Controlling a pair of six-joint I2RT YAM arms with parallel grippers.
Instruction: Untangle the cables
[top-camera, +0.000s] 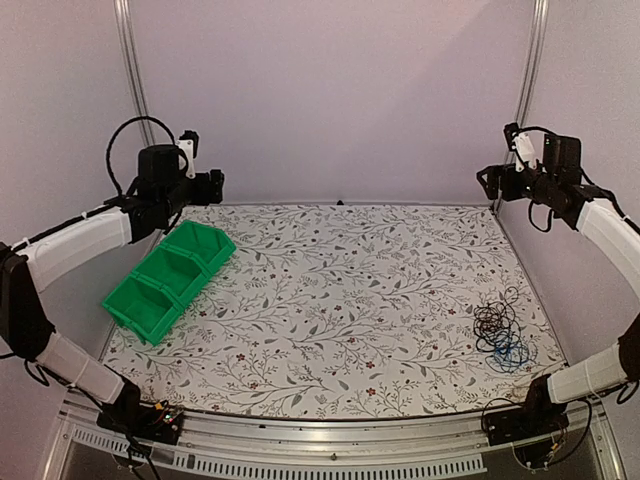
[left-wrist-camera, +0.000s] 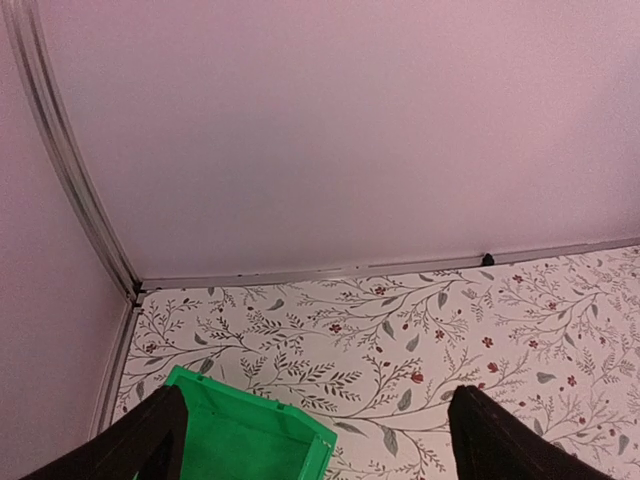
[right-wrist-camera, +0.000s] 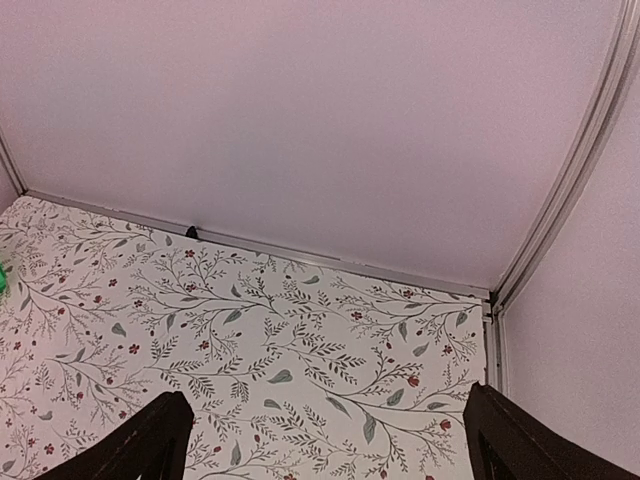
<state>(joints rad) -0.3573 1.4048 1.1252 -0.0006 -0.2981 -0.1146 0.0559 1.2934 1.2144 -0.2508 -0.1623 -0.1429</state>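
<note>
The dark loop at the heap's far end (top-camera: 511, 294) sticks out from the tangle, so next my right gripper tips downward, lowers back onto it and closes there.
The cables (top-camera: 498, 331) lie in a tangled heap at the table's right edge: dark thin loops with a bright blue wire (top-camera: 510, 352) at the near side. My left gripper (top-camera: 207, 184) is raised at the far left above the green bins, open and empty; its fingers (left-wrist-camera: 150, 440) stand wide apart. My right gripper (top-camera: 490, 182) is raised at the far right, open and empty, well behind the cables; its fingers (right-wrist-camera: 150, 445) are wide apart. The cables show in neither wrist view.
Three joined green bins (top-camera: 170, 277) stand at the left of the floral-patterned table (top-camera: 340, 300); one bin corner (left-wrist-camera: 250, 440) shows under my left gripper. Pale walls and metal frame posts (top-camera: 130, 70) enclose the far side and both flanks.
</note>
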